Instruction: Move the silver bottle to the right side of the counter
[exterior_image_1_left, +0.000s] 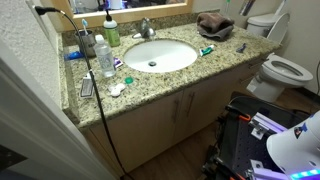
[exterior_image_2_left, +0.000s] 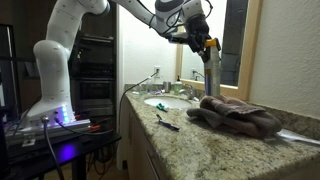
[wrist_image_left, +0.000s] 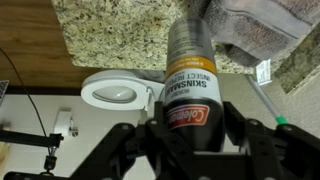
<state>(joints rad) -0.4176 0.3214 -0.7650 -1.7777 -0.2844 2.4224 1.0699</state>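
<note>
My gripper moves clear of the bunched brown towel close under the bottle and down to the bare granite beside it next, then releases.
My gripper (wrist_image_left: 192, 140) is shut on the silver bottle (wrist_image_left: 190, 75), a slim metallic can with a red "Coleman" label. In an exterior view the gripper (exterior_image_2_left: 203, 42) holds the bottle (exterior_image_2_left: 213, 68) upright in the air, above the far end of the brown towel (exterior_image_2_left: 235, 115). The speckled beige granite counter (exterior_image_2_left: 200, 145) lies below it. The wrist view looks down past the bottle at the counter's edge (wrist_image_left: 110, 30) and the towel (wrist_image_left: 262, 25). The counter also shows in an exterior view (exterior_image_1_left: 225, 62), where the gripper and bottle are out of sight.
White oval sink (exterior_image_1_left: 160, 55) with chrome faucet (exterior_image_1_left: 146, 27). Green soap bottle (exterior_image_1_left: 111, 30) and clear water bottle (exterior_image_1_left: 104, 58) stand at one end, the brown towel (exterior_image_1_left: 214, 24) at the other. A dark pen-like item (exterior_image_2_left: 167, 122) lies near the edge. A toilet (exterior_image_1_left: 285, 70) stands beside the counter.
</note>
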